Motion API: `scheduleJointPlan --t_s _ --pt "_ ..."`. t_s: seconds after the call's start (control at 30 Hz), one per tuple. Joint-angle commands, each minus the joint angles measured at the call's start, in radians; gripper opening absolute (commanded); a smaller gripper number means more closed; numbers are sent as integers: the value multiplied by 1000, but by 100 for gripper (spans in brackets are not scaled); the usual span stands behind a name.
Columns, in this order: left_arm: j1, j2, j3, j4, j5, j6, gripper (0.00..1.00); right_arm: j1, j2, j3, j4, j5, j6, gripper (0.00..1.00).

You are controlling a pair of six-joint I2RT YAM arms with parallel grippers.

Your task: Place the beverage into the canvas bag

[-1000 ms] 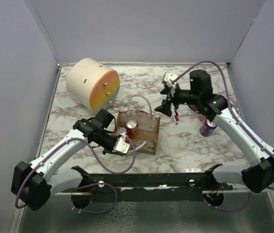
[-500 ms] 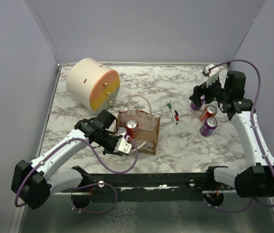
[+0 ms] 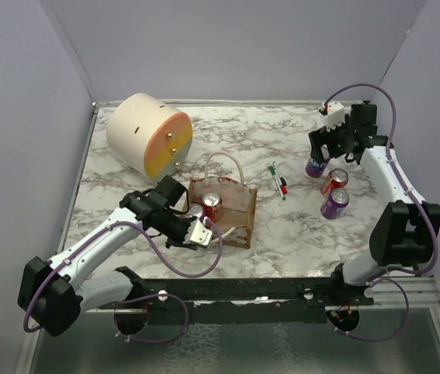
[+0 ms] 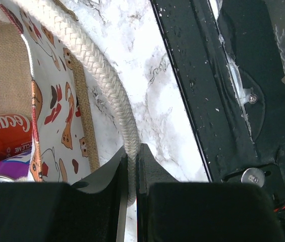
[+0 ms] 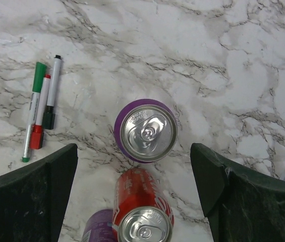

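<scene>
My right gripper needs to go down until its open fingers are on both sides of the first purple can (image 3: 314,167) (image 5: 147,131), then close, because that can's silver top is below it, between my fingers.
The canvas bag (image 3: 231,209) stands at mid-table, tan with a white band printed in red (image 4: 51,101). Inside it are a red can (image 3: 212,206) and a second can with a silver top (image 3: 195,211). My left gripper (image 3: 197,233) is shut on the bag's near cream rope handle (image 4: 124,126). Three beverage cans stand at the right: a purple one (image 5: 146,132), a red one (image 5: 142,212) and another purple one (image 3: 334,203). My right gripper (image 5: 133,166) hangs open above the first purple can (image 3: 314,167), touching none of them.
A large cream-and-orange cylinder (image 3: 148,134) lies at the back left. Three marker pens (image 3: 279,180) lie between the bag and the cans. Grey walls close in the table on three sides. The black base rail (image 3: 243,290) runs along the near edge.
The right arm has swung from beside the bag to the far right, over the cans, and its jaws have spread wider. The left gripper still holds the handle.
</scene>
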Motion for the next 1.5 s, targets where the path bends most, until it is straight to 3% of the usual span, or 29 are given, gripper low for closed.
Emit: scheduleJointPlan --t_s 0.0,0.33,0.57,0.73,0.9,1.13,1.47 --pt "-6 7 -5 25 -23 -12 9 -26 73 61 11 50 -45 93" --pt "-10 14 -16 45 -44 -12 9 -48 199 99 -37 -52 -60 92" --pt "-13 17 -15 47 -41 -11 9 -58 273 150 -85 -133 -53 85" --pt "-13 19 -10 51 -37 -11 9 -58 315 175 -107 -143 -59 77" --pt "-12 22 -6 62 -27 -11 9 -59 325 187 -127 -144 -73 59" --pt "-12 24 -15 73 -29 -3 9 -58 237 192 -148 -169 -102 37" --pt "-26 39 -25 43 -62 39 9 -2 -24 225 -252 -463 -120 24"
